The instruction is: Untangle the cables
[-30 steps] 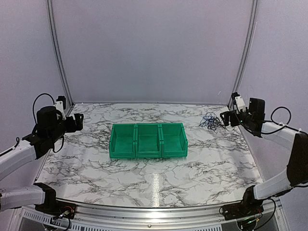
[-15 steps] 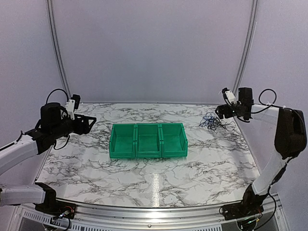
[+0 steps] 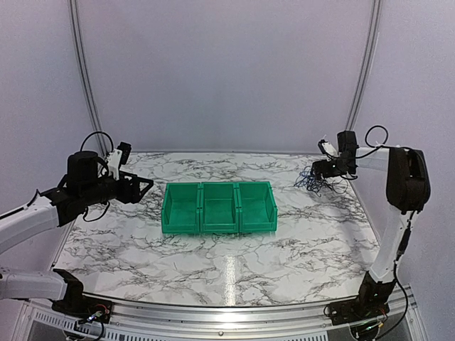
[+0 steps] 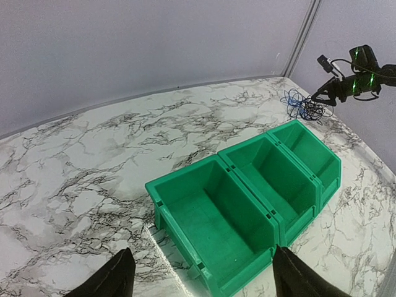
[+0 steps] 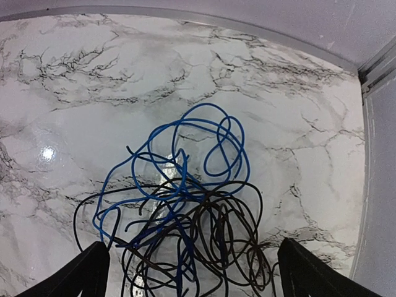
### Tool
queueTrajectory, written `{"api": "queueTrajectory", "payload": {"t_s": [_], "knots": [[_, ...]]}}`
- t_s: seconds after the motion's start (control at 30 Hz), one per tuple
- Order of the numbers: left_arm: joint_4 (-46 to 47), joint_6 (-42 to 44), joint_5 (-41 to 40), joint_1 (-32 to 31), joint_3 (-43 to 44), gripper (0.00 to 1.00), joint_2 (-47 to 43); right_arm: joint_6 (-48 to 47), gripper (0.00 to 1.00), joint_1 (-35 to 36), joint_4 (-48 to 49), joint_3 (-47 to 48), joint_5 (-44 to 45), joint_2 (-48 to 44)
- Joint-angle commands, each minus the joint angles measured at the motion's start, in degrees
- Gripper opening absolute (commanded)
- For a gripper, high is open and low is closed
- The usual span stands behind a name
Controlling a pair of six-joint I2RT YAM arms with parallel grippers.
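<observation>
The right gripper will next go down onto the crossing black and blue cords, since its open fingers are already wide apart on either side of them.
The cables (image 3: pixel 313 180) lie in one tangle on the marble table at the far right: a blue cord and black cords looped together (image 5: pixel 185 216); they also show small in the left wrist view (image 4: pixel 304 106). My right gripper (image 3: pixel 321 170) hovers just above the tangle, open and empty, its two black fingertips (image 5: pixel 90 272) wide apart on either side of the cords. My left gripper (image 3: pixel 144 190) is open and empty, held above the table left of the green bins, fingertips (image 4: pixel 114 278) spread.
Three joined green bins (image 3: pixel 218 207) stand empty at the table's middle, also in the left wrist view (image 4: pixel 247 198). The back wall and corner rail (image 5: pixel 377 68) lie close behind the tangle. The table's right edge is near the cables.
The right gripper swung in and down from the right until it hangs over the tangle. The left gripper moved right and forward toward the bins.
</observation>
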Motion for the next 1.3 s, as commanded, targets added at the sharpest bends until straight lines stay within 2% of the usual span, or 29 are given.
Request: {"api": "queueTrajectory", "payload": {"t_s": [0.0, 0.13, 0.27, 0.4, 0.53, 0.6, 0.77, 0.9, 1.13, 1.27], "knots": [[-0.77, 0.79, -0.49, -0.62, 1.12, 0.80, -0.20, 2.86, 0.94, 1.00, -4.63, 4.50, -1.86, 3.47], [-0.68, 0.48, -0.78, -1.14, 1.16, 0.80, -0.09, 4.04, 0.91, 1.08, -5.71, 5.54, -0.63, 5.30], [-0.69, 0.48, -1.38, -1.76, 1.21, 0.80, -0.03, 4.30, 0.77, 1.08, -6.09, 5.51, -0.32, 5.85], [-0.72, 0.45, -1.67, -1.87, 1.26, 0.80, 0.04, 3.87, 0.50, 1.08, -6.57, 5.05, -1.93, 5.87], [-0.64, 0.66, -2.06, -1.87, 1.30, 0.80, 0.13, 3.06, 0.18, 1.08, -8.35, 4.05, -4.41, 4.10], [-0.74, 0.64, -2.02, -1.89, 1.32, 0.79, 0.30, 2.33, 0.09, 1.08, -9.37, 2.71, -4.77, 1.38], [-0.79, 1.02, -1.62, -1.87, 1.98, 0.79, 0.95, -1.30, 0.00, 1.15, -13.41, -3.69, -6.07, -9.14], [-0.97, 1.31, -1.66, -1.93, 2.50, 0.79, 1.30, -6.45, 0.00, 1.17, -17.87, -10.76, -9.34, -18.19], [-1.72, 1.24, -1.05, -1.95, 3.41, 0.78, 1.31, -16.98, 0.00, 7.08, -27.92, -23.44, -14.81, -32.68], [-2.52, 1.39, -0.88, -2.04, 4.73, 0.78, 1.75, -25.32, 0.00, 10.72, -34.85, -22.91, -22.76, -38.38]]}}
